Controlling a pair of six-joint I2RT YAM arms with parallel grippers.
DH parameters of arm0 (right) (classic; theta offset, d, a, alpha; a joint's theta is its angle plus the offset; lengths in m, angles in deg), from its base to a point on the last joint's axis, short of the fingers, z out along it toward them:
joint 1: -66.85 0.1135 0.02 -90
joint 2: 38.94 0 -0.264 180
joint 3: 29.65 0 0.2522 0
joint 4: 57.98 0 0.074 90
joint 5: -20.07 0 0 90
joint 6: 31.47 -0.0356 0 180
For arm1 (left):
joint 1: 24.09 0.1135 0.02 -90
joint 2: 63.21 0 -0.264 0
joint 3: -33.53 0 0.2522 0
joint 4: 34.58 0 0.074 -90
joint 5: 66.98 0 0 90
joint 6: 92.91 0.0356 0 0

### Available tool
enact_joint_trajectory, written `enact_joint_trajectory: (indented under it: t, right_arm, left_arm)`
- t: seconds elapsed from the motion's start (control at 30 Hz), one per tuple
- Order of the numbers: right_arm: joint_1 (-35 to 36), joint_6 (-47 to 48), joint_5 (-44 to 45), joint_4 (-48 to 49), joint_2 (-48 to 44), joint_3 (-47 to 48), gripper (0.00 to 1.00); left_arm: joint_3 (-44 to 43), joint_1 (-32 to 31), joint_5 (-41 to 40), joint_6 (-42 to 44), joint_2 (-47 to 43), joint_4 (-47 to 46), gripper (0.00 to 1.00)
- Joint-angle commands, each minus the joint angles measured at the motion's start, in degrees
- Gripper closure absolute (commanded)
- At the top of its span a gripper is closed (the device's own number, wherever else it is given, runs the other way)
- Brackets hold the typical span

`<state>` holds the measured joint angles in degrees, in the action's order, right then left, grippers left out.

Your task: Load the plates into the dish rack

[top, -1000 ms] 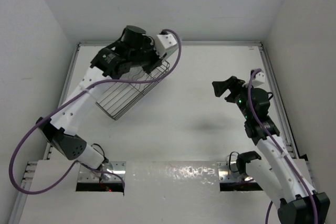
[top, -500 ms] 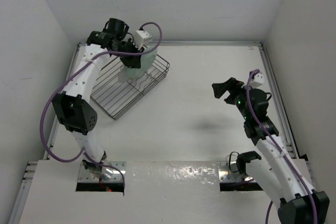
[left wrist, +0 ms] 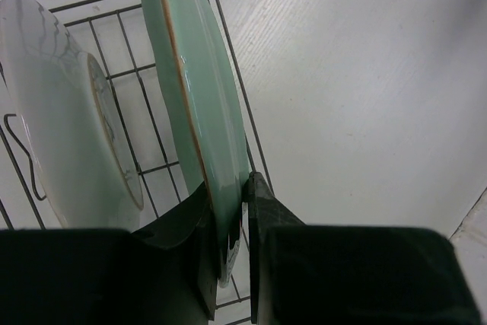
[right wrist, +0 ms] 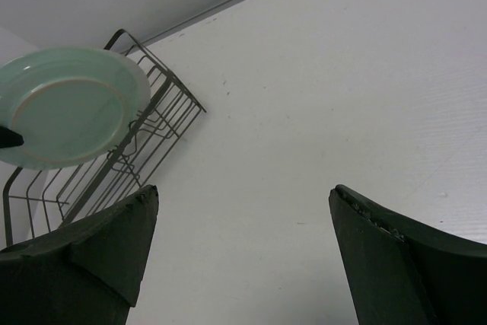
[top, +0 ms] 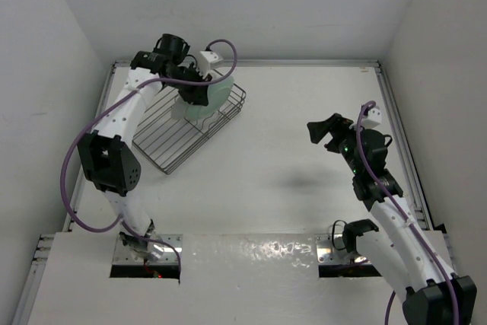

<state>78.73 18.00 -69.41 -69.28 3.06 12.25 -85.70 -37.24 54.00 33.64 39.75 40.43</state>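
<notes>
My left gripper needs to go down next, put the mint plate on the rack wires beside the larger plate and let go of it, because the mint plate hangs on edge above the wires.
My left gripper is shut on the rim of the smaller mint-green plate and holds it on edge over the far right part of the dark wire dish rack. In the left wrist view the fingers pinch this plate. The larger plate stands on edge in the rack just to its left, white underside showing. I cannot tell whether the mint plate rests on the wires. My right gripper is open and empty at mid right. Its view shows the mint plate and the rack.
The rack sits at the far left, close to the left wall and the raised table rim. The left arm's purple cable loops beside the rack. White walls close in the table on three sides.
My left arm has swung its wrist round over the rack's far end and come down a good way with the mint plate on edge. The right arm has not moved.
</notes>
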Motion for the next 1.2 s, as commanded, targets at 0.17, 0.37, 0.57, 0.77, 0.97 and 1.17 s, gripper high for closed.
enact_joint_trajectory:
  t: [0.17,0.37,0.57,0.77,0.97,1.17]
  right_arm:
    - [0.4,0.5,1.2,1.6,0.0,0.4,0.08]
    - [0.5,0.5,0.5,1.7,0.1,0.6,0.08]
    - [0.5,1.8,0.5,-0.3,-0.2,2.2,0.08]
    - [0.5,1.4,0.4,0.1,-0.1,2.3,0.08]
    - [0.7,1.4,0.3,0.0,0.0,2.0,0.08]
    - [1.1,2.1,0.7,-0.3,0.5,2.1,0.07]
  left_arm:
    - [1.5,-0.1,0.4,2.5,-3.1,-7.6,1.00]
    - [3.1,3.6,3.7,4.6,-1.0,-8.9,1.00]
    - [3.9,4.4,5.9,8.2,2.4,-6.6,1.00]
    - [4.7,4.5,6.0,8.1,4.3,-8.3,1.00]
    - [3.1,4.5,5.6,7.4,6.9,-8.0,0.75]
    - [0.5,4.4,5.6,6.6,6.3,-7.3,0.47]
